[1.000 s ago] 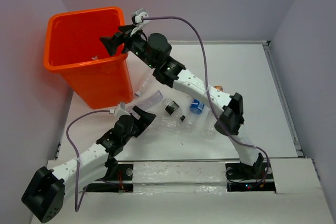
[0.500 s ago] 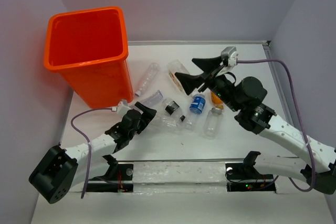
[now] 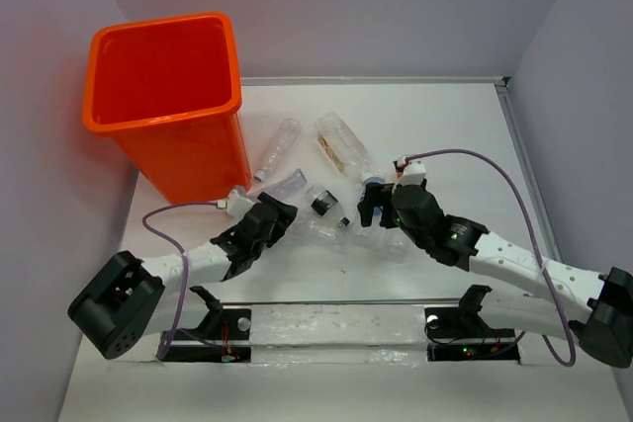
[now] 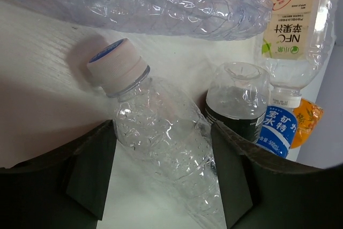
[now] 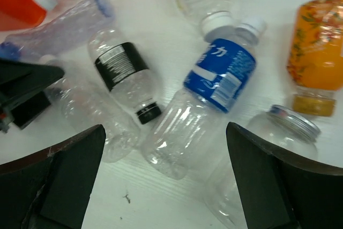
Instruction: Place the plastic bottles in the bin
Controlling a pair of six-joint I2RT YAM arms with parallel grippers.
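My right gripper turns and lowers to the right in the top view onto the clear jar's body next, since that lies slanted to its fingers.
The orange bin stands at the far left. Several plastic bottles lie in a cluster beside it on the white table. My left gripper is low on the table, its jaws pressed against both sides of a clear unlabelled bottle with a white cap, which still lies flat. From above, the left gripper is at the cluster's left end. My right gripper hangs open just over the clear body of a blue-labelled bottle. A black-labelled bottle lies to its left.
An orange-labelled bottle and a clear metal-rimmed jar lie right of the blue one. A long crushed bottle and a tan-labelled bottle lie farther back, near the bin. A raised edge runs along the table's right side.
The right arm swung from over the bin back to the bottles and came down low. The left gripper slid forward and its jaws narrowed around the white-capped bottle.
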